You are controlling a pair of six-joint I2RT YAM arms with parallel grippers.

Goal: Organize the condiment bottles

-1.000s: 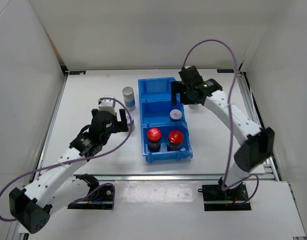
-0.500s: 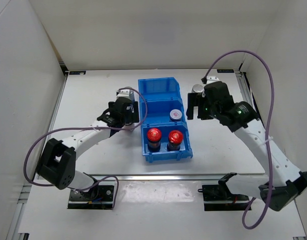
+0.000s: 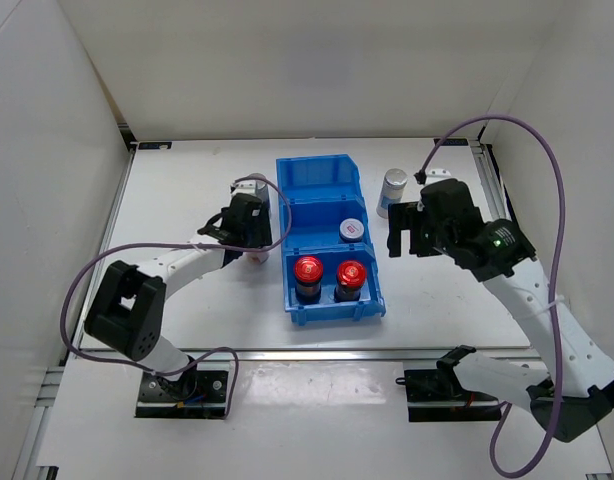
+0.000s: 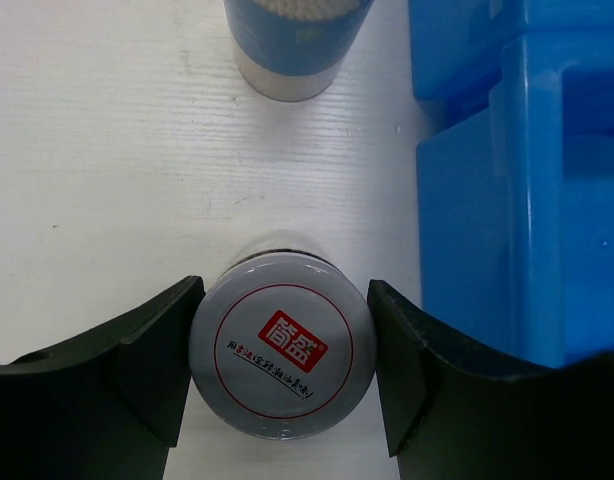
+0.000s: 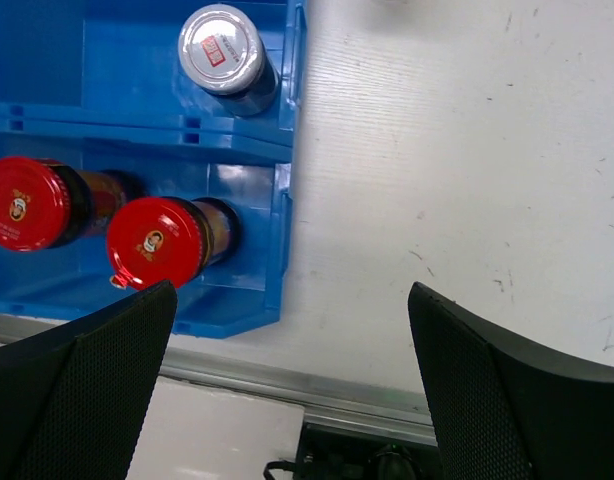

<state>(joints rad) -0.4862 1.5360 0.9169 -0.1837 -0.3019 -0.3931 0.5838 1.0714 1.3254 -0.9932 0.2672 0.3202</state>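
Observation:
The left gripper moves up over the bin's side next and lowers the jar into the middle compartment. There is room there beside its matching silver-lidded jar.
My left gripper [image 4: 282,375] is shut on a short silver-lidded jar [image 4: 282,360] that stands on the table left of the blue bin [image 3: 322,170]; both fingers press the lid's sides. Just beyond it stands a tall cylinder with a blue label [image 4: 297,40]. In the top view the left gripper [image 3: 252,240] covers that jar. The bin's near compartment holds two red-capped jars [image 3: 308,270] [image 3: 350,272], and the middle one holds a silver-lidded jar [image 3: 352,229]. A second tall cylinder [image 3: 393,190] stands right of the bin. My right gripper [image 3: 407,232] hovers open and empty, right of the bin.
The bin's far compartment [image 3: 315,185] holds nothing. In the right wrist view the open right gripper [image 5: 292,300] hangs over bare table beside the bin wall [image 5: 287,150], with the table's metal front rail [image 5: 317,385] below. White walls enclose the table.
My left gripper has shut on the silver-lidded jar. The right arm has drawn back toward the near side, uncovering the tall cylinder right of the bin.

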